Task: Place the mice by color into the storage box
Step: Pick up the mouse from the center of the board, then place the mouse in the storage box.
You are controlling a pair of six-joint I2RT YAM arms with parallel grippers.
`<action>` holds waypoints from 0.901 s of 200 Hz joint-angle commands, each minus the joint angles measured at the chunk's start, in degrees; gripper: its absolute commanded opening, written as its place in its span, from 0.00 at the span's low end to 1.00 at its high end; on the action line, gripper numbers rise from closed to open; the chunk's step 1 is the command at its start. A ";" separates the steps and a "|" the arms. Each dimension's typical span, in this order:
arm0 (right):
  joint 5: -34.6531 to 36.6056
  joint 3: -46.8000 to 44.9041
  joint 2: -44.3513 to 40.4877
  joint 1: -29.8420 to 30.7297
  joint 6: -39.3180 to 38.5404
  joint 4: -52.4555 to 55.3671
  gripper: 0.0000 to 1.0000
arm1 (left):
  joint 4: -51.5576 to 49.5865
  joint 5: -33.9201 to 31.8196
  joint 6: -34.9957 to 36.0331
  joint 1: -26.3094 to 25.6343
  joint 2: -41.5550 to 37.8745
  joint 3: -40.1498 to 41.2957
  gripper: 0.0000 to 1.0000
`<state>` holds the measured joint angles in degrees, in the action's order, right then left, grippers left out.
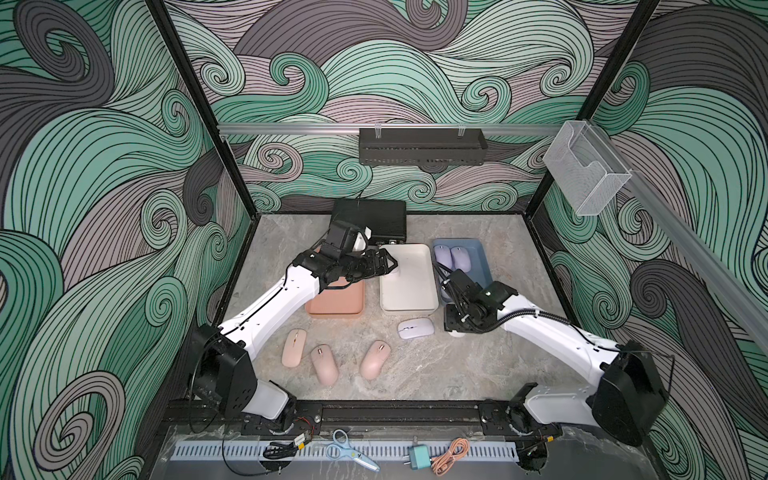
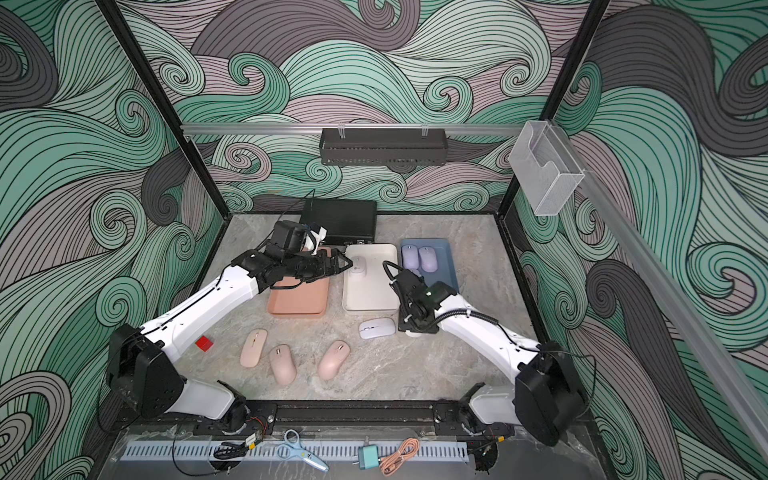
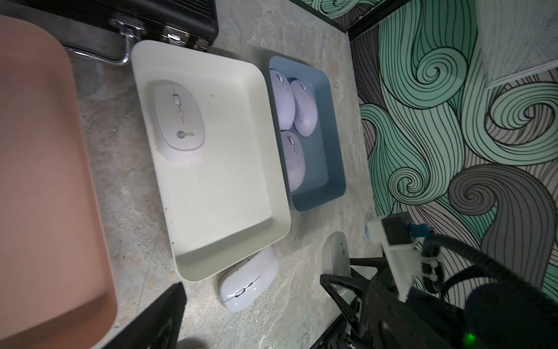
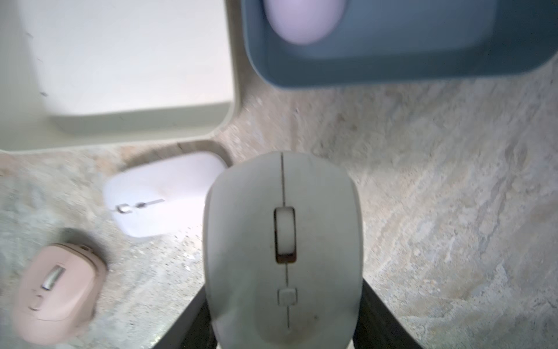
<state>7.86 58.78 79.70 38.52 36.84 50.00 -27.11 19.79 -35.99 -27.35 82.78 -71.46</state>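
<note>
My right gripper should lift outward, go down onto the bare bottom of the white tray beside its white mouse and let go, since the mouse it holds matches that one.
My left gripper (image 1: 386,266) hangs open over the far left corner of the white tray (image 1: 409,291). A white mouse (image 3: 178,121) lies in that tray below it. My right gripper (image 4: 285,302) is shut on another white mouse (image 4: 283,241), just in front of the blue tray (image 1: 478,257). That tray holds three purple mice (image 3: 282,98) (image 3: 305,107) (image 3: 293,160). A third white mouse (image 1: 415,328) lies on the table by the white tray's front edge. Three pink mice (image 1: 294,347) (image 1: 324,365) (image 1: 375,359) lie further forward. The pink tray (image 1: 336,301) holds nothing that shows; my left arm covers part of it.
A black briefcase (image 1: 370,220) stands behind the trays. A black shelf (image 1: 422,145) and a white mesh bin (image 1: 586,174) hang on the walls. A small red block (image 2: 204,344) lies by the left arm. Scissors (image 1: 349,451), a charger (image 1: 417,457) and a cable lie on the front ledge.
</note>
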 commanded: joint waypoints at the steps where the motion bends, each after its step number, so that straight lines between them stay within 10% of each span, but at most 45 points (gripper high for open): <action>1: 3.31 6.77 6.02 0.32 -4.22 -0.57 0.52 | -2.08 -6.93 -1.02 3.83 -2.97 -1.23 0.94; 99: -3.15 43.34 43.03 -5.61 -12.81 -1.76 0.51 | -0.40 -5.59 -2.68 12.58 -2.31 0.03 0.93; 180: -4.58 54.21 53.59 -7.19 -13.27 -0.39 0.51 | 0.35 -2.31 -3.29 12.75 -1.66 -0.17 0.93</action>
<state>3.92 110.17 132.14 31.83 24.03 47.51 -27.31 15.97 -39.20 -14.76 81.21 -71.44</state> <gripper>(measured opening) 0.591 0.929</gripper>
